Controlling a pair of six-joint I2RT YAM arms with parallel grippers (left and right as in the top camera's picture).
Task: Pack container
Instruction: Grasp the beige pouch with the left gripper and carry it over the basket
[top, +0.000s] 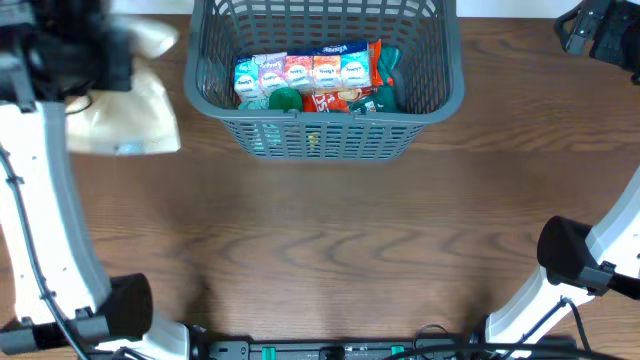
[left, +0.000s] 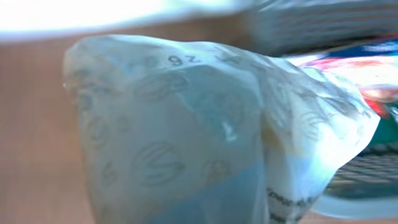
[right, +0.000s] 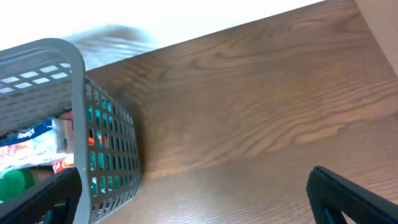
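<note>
The bag (top: 125, 115) goes over the container's rim in my left gripper next and down onto the packets' nearest end (top: 254, 76) for release, since it still hangs outside.
The container (top: 325, 135), a large grey lattice basket, stands at the back middle of the table and holds a row of colourful packets (top: 300, 72) and a green item. My left gripper (top: 75, 55) is at the back left, blurred, shut on a pale translucent plastic bag (top: 125, 115) held left of the container. That bag (left: 186, 137) fills the left wrist view and hides my fingers; the container (left: 311, 25) shows behind it. My right gripper (top: 590, 30) is at the back right, open and empty (right: 193, 205), with the container's corner (right: 74, 93) to its left.
Brown wooden table (top: 330, 250). The arm bases stand at the front left (top: 120, 305) and front right (top: 570, 250). A white wall or edge runs behind the table in the right wrist view (right: 186, 18).
</note>
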